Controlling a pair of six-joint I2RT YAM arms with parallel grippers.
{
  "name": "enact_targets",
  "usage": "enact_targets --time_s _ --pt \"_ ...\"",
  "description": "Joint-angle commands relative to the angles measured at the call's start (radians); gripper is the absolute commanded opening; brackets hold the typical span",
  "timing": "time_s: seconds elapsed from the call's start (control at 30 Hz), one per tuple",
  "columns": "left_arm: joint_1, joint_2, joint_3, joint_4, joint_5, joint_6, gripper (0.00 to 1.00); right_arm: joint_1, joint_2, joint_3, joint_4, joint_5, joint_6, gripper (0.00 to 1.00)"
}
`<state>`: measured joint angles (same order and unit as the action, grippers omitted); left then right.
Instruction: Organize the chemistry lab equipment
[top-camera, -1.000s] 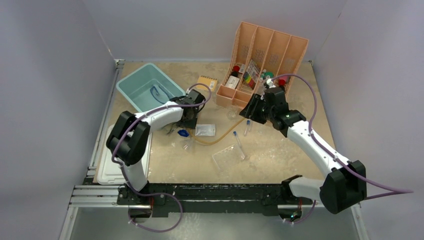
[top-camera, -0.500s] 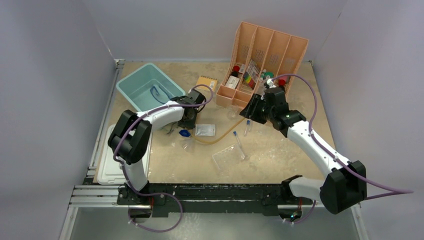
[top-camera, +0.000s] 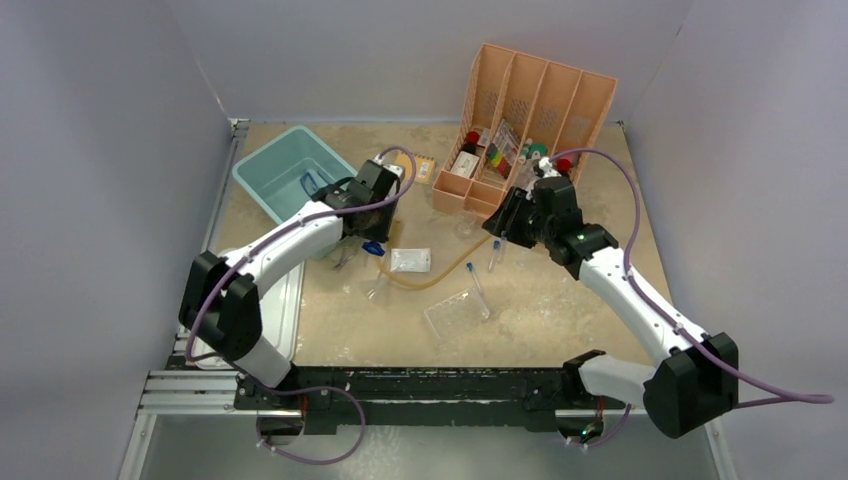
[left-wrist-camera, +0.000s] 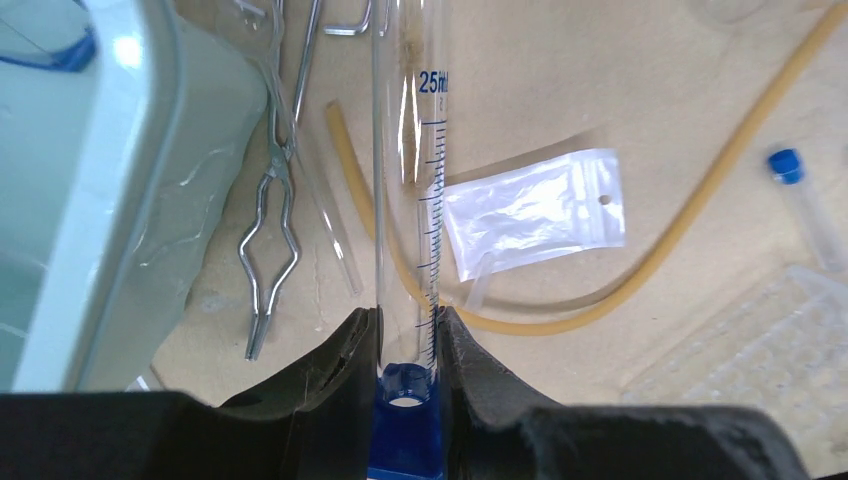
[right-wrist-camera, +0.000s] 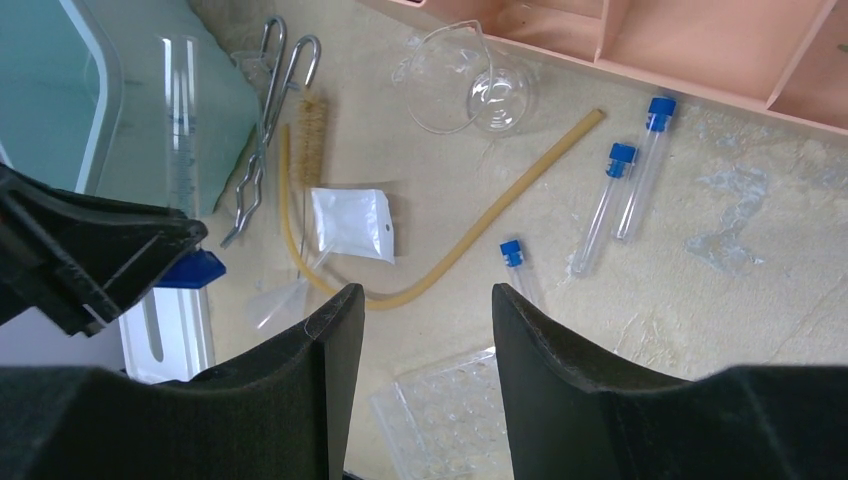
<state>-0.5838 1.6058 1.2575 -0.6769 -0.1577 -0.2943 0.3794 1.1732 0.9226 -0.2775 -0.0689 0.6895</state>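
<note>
My left gripper lifts the cylinder (left-wrist-camera: 405, 150) over the teal bin's rim next, then lowers it inside beside the blue-framed goggles (top-camera: 310, 182).
My left gripper (left-wrist-camera: 408, 320) is shut on a clear 25 ml graduated cylinder (left-wrist-camera: 405, 150) just above its blue base and holds it off the table beside the teal bin (top-camera: 262, 165). Below it lie metal tongs (left-wrist-camera: 275, 200), amber tubing (left-wrist-camera: 640, 270) and a small white packet (left-wrist-camera: 535, 210). Blue-framed goggles (top-camera: 310, 182) lie in the bin. My right gripper (right-wrist-camera: 428, 300) is open and empty, above blue-capped test tubes (right-wrist-camera: 600, 210) and the clear tube rack (right-wrist-camera: 440, 415).
The peach divider (top-camera: 530, 100) with bottles stands at the back right. An orange notepad (top-camera: 425, 165) lies beside it. A round glass flask (right-wrist-camera: 470, 90) and a bristle brush (right-wrist-camera: 308, 140) lie on the table. A white tray (top-camera: 285, 310) sits at the left edge.
My left gripper has risen with the cylinder. The right arm has barely moved.
</note>
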Motion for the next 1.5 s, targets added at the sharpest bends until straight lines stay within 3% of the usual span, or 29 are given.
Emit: enact_targets --time_s 0.0,0.23,0.43,0.73,1.07,1.47 --pt "-0.001 -0.108 0.073 0.03 0.017 0.006 0.1 0.001 -0.028 0.004 0.03 0.024 0.004 0.52" --pt "0.071 -0.251 0.083 0.154 -0.333 -0.199 0.14 0.002 0.003 0.029 0.047 0.035 -0.005 0.52" --pt "0.252 -0.232 0.104 0.15 -0.366 -0.344 0.14 0.001 0.061 0.08 0.031 0.024 -0.035 0.53" --pt "0.327 -0.012 0.172 0.028 -0.43 -0.514 0.14 0.001 0.182 0.222 -0.02 0.125 -0.205 0.55" --pt "0.445 0.205 0.142 0.08 -0.258 -0.57 0.14 0.001 0.269 0.314 0.004 0.22 -0.212 0.55" --pt "0.464 0.381 0.213 0.127 -0.069 -0.564 0.17 0.0 0.334 0.373 0.008 0.249 -0.212 0.55"
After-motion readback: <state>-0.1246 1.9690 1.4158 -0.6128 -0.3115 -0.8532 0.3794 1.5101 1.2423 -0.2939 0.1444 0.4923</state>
